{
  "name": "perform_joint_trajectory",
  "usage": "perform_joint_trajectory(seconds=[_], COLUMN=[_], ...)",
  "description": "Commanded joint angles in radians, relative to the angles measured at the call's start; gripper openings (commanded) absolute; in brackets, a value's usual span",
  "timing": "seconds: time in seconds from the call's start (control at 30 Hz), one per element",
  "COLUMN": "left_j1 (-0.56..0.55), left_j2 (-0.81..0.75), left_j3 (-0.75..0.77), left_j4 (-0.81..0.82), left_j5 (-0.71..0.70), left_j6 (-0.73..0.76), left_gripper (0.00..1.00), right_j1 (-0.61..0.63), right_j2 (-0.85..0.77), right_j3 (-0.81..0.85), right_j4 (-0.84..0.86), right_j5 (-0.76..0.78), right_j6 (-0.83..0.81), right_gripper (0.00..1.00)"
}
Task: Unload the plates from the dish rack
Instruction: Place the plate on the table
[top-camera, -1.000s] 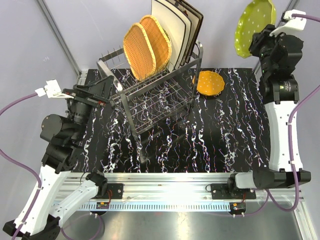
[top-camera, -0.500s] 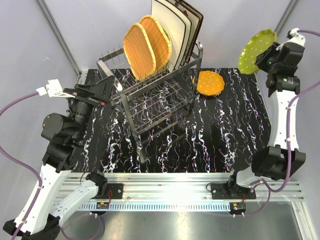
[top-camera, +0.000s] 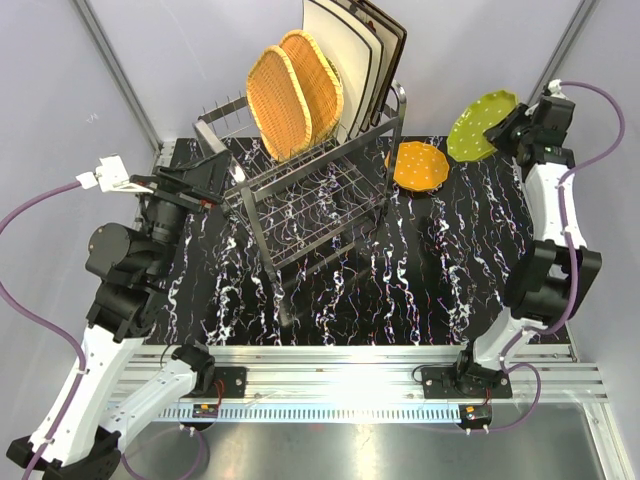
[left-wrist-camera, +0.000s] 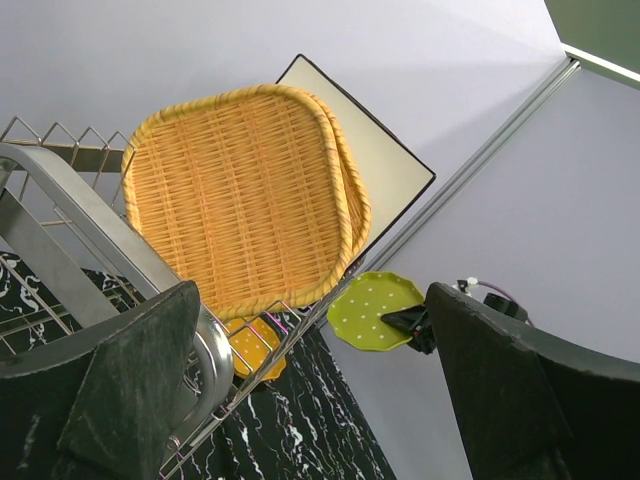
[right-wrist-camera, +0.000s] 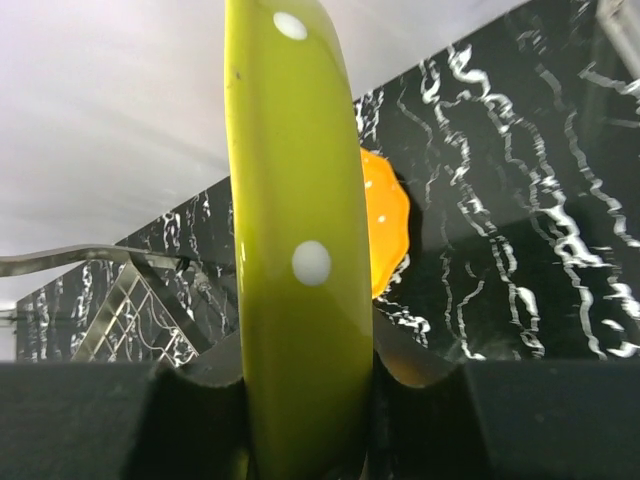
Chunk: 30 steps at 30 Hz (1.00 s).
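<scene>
The green plate (top-camera: 480, 125) goes down and left in the top view next, and my right gripper releases it onto the orange dotted plate (top-camera: 418, 165), whose top is bare.
My right gripper (top-camera: 512, 127) is shut on the rim of a green dotted plate (top-camera: 480, 125), held tilted in the air at the back right, just right of the orange dotted plate (top-camera: 418, 165) lying on the table. In the right wrist view the green plate (right-wrist-camera: 298, 240) stands edge-on between my fingers. The chrome dish rack (top-camera: 310, 185) holds two wicker plates (top-camera: 292, 92) and cream square plates (top-camera: 345, 55) upright on its top tier. My left gripper (top-camera: 205, 180) is open beside the rack's left end, holding nothing. Its wrist view shows the wicker plates (left-wrist-camera: 235, 190).
The black marbled table (top-camera: 450, 270) spreads in front and right of the rack. Grey walls and a slanted metal post (top-camera: 120, 75) close in the back. An aluminium rail (top-camera: 340, 365) carries both arm bases at the near edge.
The right arm has swung the green plate down and left, from high at the back right to still well above the table, right of the orange plate. The left arm has stayed put.
</scene>
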<state>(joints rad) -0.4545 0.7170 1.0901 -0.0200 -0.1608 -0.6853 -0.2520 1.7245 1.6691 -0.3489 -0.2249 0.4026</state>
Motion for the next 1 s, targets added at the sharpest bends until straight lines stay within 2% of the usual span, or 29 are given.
perform_joint_trajectory(seconds=[0.0,0.47,0.97], left_j1=[-0.001,-0.001,-0.001], left_j2=[0.012,0.051,0.099], left_j3=[0.008,0.034,0.042], left_j4=[0.026,-0.014,0.003], left_j5=[0.000,0.006,0.037], left_j6=[0.001,-0.028,-0.059], left_gripper=[0.99,0.99,0.99], right_j1=[-0.006,-0.006,0.010], right_j2=[0.021,0.260,0.483], right_j3=[0.055,0.106,0.216], right_j4=[0.214,0.335,0.355], right_j5=[-0.094,-0.342,-0.426], right_j6=[0.076,0.166,0.168], right_gripper=[0.00,0.00,0.00])
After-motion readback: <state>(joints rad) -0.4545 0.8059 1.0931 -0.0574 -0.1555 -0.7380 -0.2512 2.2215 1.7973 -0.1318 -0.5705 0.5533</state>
